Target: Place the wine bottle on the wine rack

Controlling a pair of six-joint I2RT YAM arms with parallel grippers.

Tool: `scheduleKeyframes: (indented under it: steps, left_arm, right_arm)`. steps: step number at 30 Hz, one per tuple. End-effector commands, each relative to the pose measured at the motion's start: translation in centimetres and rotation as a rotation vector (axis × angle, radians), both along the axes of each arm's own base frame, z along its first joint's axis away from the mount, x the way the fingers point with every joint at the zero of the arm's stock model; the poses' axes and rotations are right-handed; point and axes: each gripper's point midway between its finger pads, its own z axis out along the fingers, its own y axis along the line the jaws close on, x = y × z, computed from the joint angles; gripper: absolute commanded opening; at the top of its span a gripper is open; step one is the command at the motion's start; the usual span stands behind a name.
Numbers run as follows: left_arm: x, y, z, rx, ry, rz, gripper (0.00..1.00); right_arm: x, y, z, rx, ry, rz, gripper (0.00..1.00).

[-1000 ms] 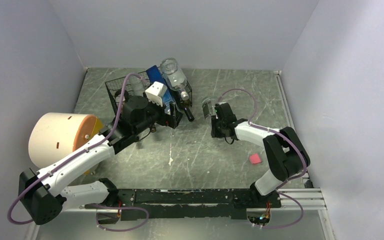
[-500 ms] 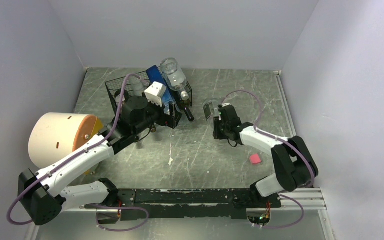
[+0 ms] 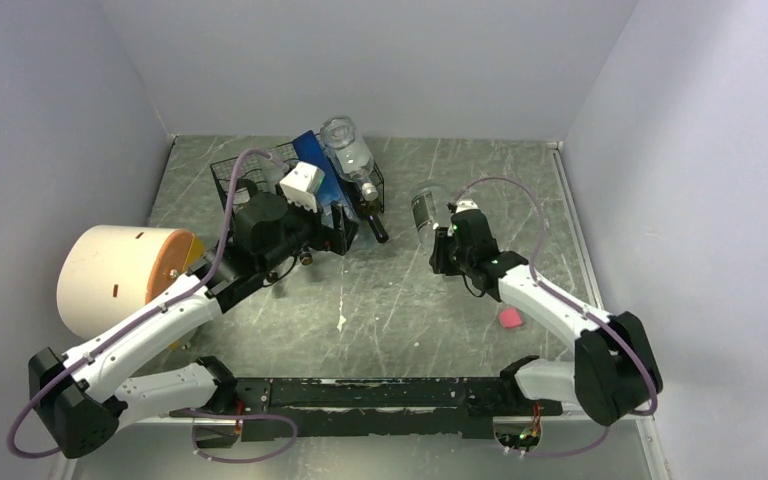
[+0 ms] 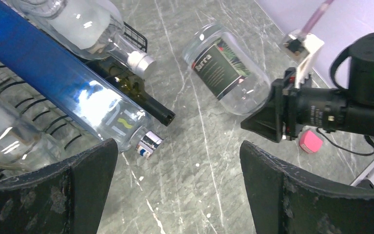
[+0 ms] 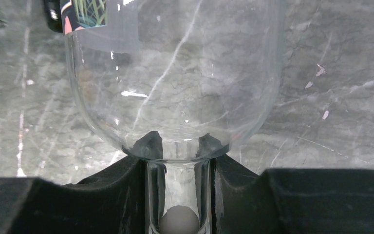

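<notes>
My right gripper is to swing left in the top view next, over the rack's end nearest the cream cylinder (image 3: 227,174), and let go, because bare wire shows there.
A clear wine bottle (image 3: 425,209) with a dark label hangs tilted above the table, base pointing toward the back. My right gripper (image 3: 445,240) is shut on its neck. In the right wrist view the neck runs between the black fingers (image 5: 126,195) of my right gripper (image 5: 178,146), and the round body (image 5: 175,73) fills the view. The wine rack (image 3: 228,182), black wire, stands at the back left. My left gripper (image 4: 177,156) is open and holds nothing. It hovers over bare table just in front of the rack, and its view shows the held bottle (image 4: 224,73).
The rack carries a blue bottle (image 3: 318,165), a clear bottle (image 3: 350,155), a dark bottle (image 3: 370,222) whose neck sticks out, and another clear one (image 3: 270,172). A large cream cylinder with an orange end (image 3: 115,272) lies at the left. A pink block (image 3: 510,318) sits on the right.
My right arm has swung its elbow out to the right and carried the bottle slightly right and back. My left wrist has drawn back a little to the left.
</notes>
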Motion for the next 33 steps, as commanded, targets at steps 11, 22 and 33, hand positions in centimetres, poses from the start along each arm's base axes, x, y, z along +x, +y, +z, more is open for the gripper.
scheduleKeyframes:
  steps: [11,22,33]
  left_arm:
    - [-0.4,8.0,13.2,-0.102,-0.284,0.29,0.99]
    - [-4.7,14.1,20.2,-0.253,-0.445,0.399,0.99]
    - [-7.4,19.8,21.0,-0.336,-0.469,0.561,0.96]
  right_arm:
    - [2.9,7.8,22.0,0.329,-0.516,0.125,0.0]
    - [1.7,21.6,29.4,0.557,-0.551,0.295,0.0]
    - [2.7,35.1,27.6,0.676,-0.445,0.33,0.0]
